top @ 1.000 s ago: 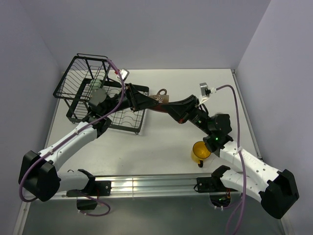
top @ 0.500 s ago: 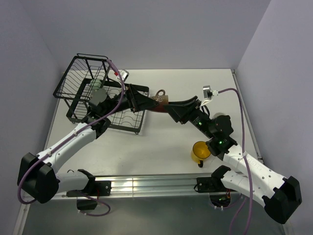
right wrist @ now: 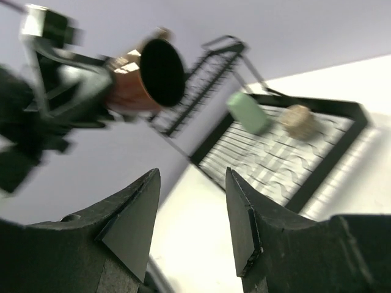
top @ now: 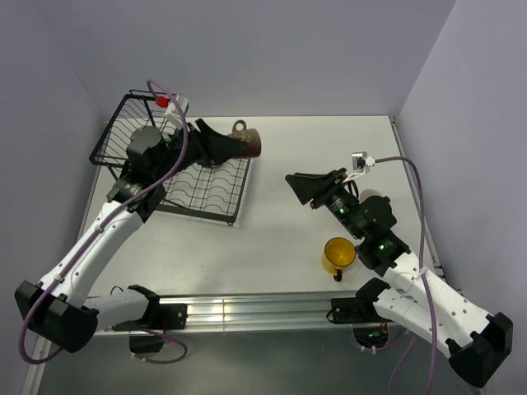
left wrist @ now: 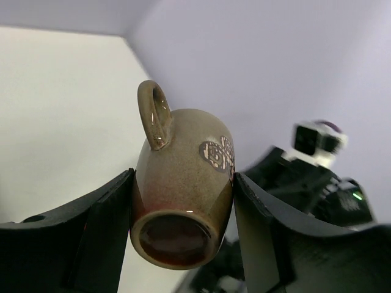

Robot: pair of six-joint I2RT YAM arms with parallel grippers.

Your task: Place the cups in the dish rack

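The rack's empty far corner (top: 235, 167) by the beige cup lies below my left gripper. The left gripper swings its fingers downward next, lowers the mug there and releases it.
My left gripper (top: 233, 146) is shut on the small dark brown mug (top: 251, 146), holding it on its side in the air over the far right corner of the dish rack (top: 232, 216). In the left wrist view the mug (left wrist: 183, 177) sits squeezed between both fingers, base toward the camera and handle up. My right gripper (top: 300, 188) hangs open and empty over mid-table, well right of the rack. The yellow mug (top: 338, 255) stands near the right arm. In the right wrist view a pale green cup (right wrist: 249, 112) and a beige cup (right wrist: 297, 120) lie on the rack's flat tray (right wrist: 357, 116).
The taller basket section (top: 123, 132) of the rack stands at the far left, beside the left wall. The left arm's forearm crosses over the rack. A metal rail (top: 247, 309) runs along the near table edge between the arm bases.
The right gripper opened, let go of the brown mug and drew back to the right. The left arm, still gripping the mug, carried it back and left over the rack.
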